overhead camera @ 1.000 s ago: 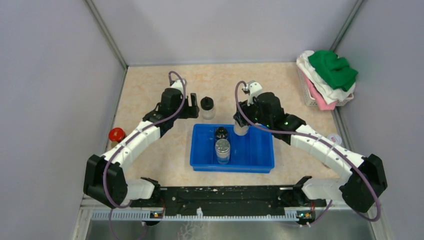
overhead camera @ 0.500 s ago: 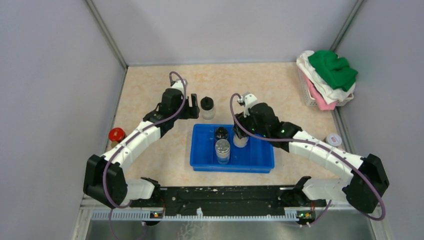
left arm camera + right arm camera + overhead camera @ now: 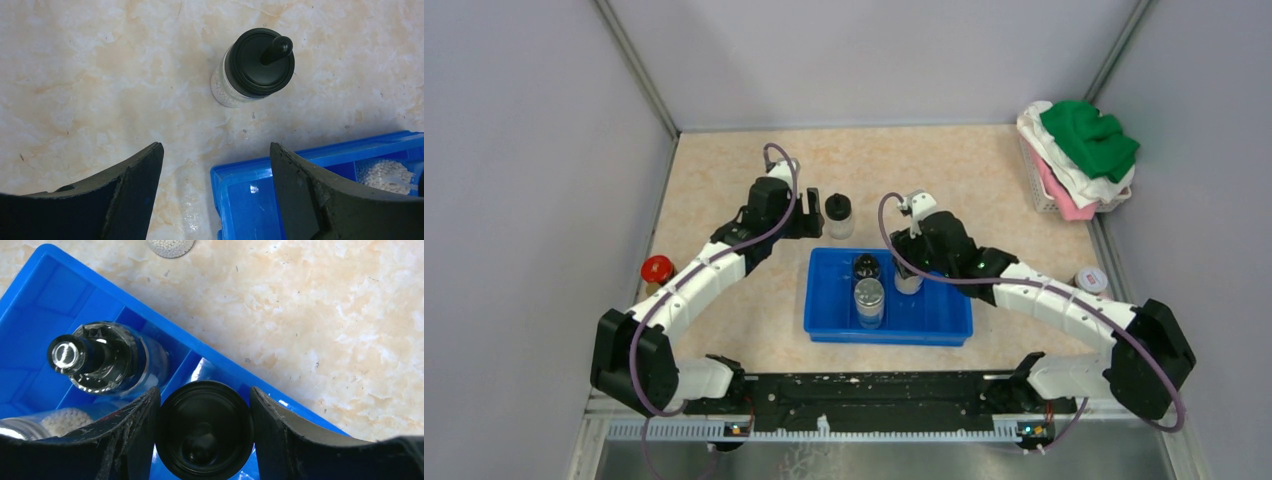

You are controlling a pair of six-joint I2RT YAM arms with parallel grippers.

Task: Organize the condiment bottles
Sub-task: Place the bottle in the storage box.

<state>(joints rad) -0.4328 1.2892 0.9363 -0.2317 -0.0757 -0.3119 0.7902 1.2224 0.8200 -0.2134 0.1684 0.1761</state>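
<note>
My right gripper holds the upright black-capped bottle. It needs to lower the bottle slightly and edge it toward the dark bottle inside the tray next, then open.
My right gripper (image 3: 204, 392) is shut on a black-capped bottle (image 3: 204, 427) and holds it upright inside the blue tray (image 3: 944, 318). In that tray, to its left, stand a dark bottle (image 3: 866, 266) and a silver-capped jar (image 3: 869, 300). My left gripper (image 3: 216, 155) hangs open and empty over the tray's back left corner (image 3: 235, 175). Just beyond it a clear bottle with a black knobbed cap (image 3: 257, 62) stands on the table, apart from the fingers. A red-capped bottle (image 3: 657, 270) stands at the far left, and another small jar (image 3: 1091, 280) at the far right.
A basket of folded cloths (image 3: 1079, 155) sits in the back right corner. Grey walls close in the table on three sides. The right wrist view also shows the tray rim (image 3: 100, 284) and the dark bottle (image 3: 100, 360) close to my left finger.
The right arm has carried its bottle from the tray's back edge forward and down into the tray. The left arm has not moved.
</note>
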